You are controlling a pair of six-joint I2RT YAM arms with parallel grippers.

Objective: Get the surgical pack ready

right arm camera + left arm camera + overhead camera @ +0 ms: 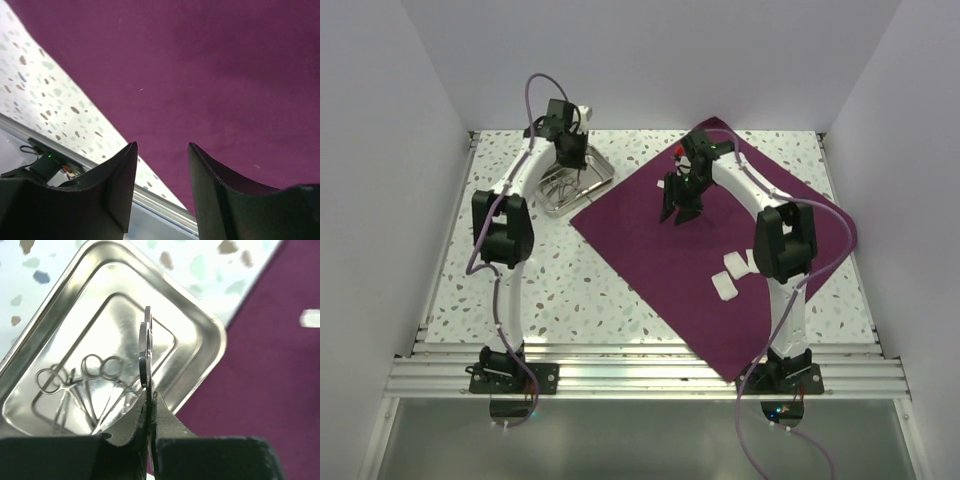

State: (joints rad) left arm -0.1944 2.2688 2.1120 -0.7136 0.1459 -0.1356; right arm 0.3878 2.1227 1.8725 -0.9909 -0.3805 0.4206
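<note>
The forceps on the bottom of the tray are below and back from my left gripper. My left gripper will next go down and back toward them to release the instrument [145, 347] among its kind.
The steel tray [602, 172] [200, 325] sits at the back left on the table, just off the plum-purple cloth's [650, 250] [200, 65] left corner. My left gripper [569, 160] [149, 397] hangs over the tray, shut on a thin silver ring-handled instrument [145, 347] seen edge-on, held above the tray floor. More ring-handled forceps [75, 382] lie in the tray. My right gripper [681, 208] [162, 150] is above the cloth's middle, open, with nothing between its fingers. White gauze pads [731, 274] lie on the cloth near the right arm.
The speckled tabletop [550, 280] surrounds the cloth. White walls close in on three sides. An aluminium rail [640, 370] runs along the near edge at the arm bases. Purple cables trail from both arms. One cloth corner hangs over the rail at the front.
</note>
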